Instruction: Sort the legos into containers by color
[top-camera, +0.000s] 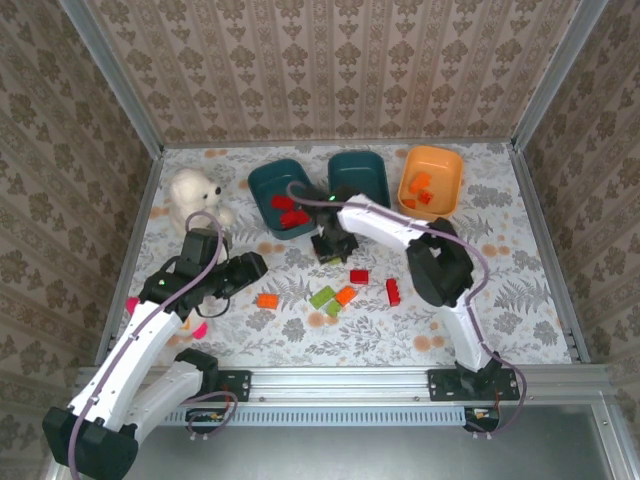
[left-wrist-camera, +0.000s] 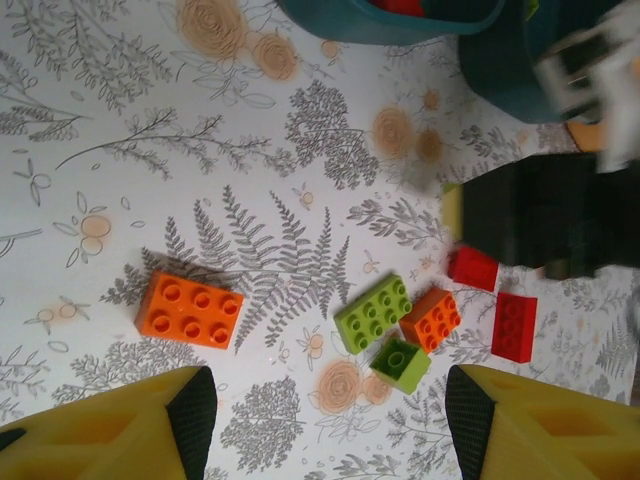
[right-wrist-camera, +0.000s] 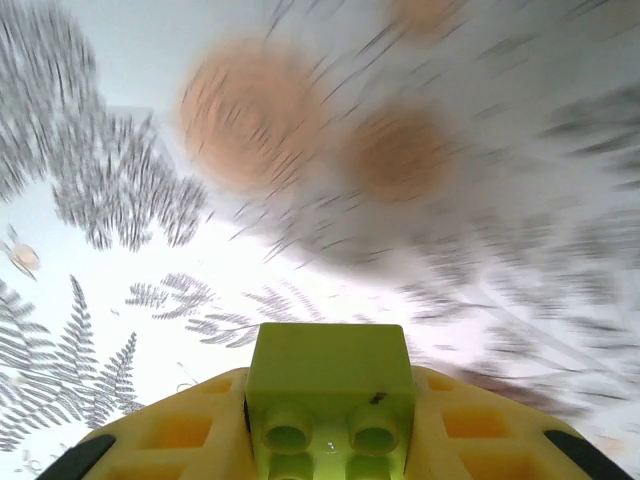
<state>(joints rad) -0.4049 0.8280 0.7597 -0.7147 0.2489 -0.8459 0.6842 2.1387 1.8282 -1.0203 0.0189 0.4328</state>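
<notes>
I will next move my right gripper outward over to the teal container beside the orange one and release the lego there, where green already shows.
My right gripper is shut on a light green lego, its yellow fingers pressed against both sides; the patterned table beyond is blurred. From above, this gripper hangs just in front of the two dark teal containers. Red legos lie in the left teal one, orange legos in the orange container. My left gripper is open above the table, near loose legos: an orange one, a green one, a small green one, another orange and two red.
A white plush bear sits at the back left beside the left teal container. A pink toy lies under my left arm. Metal frame rails and patterned walls close in the table on three sides.
</notes>
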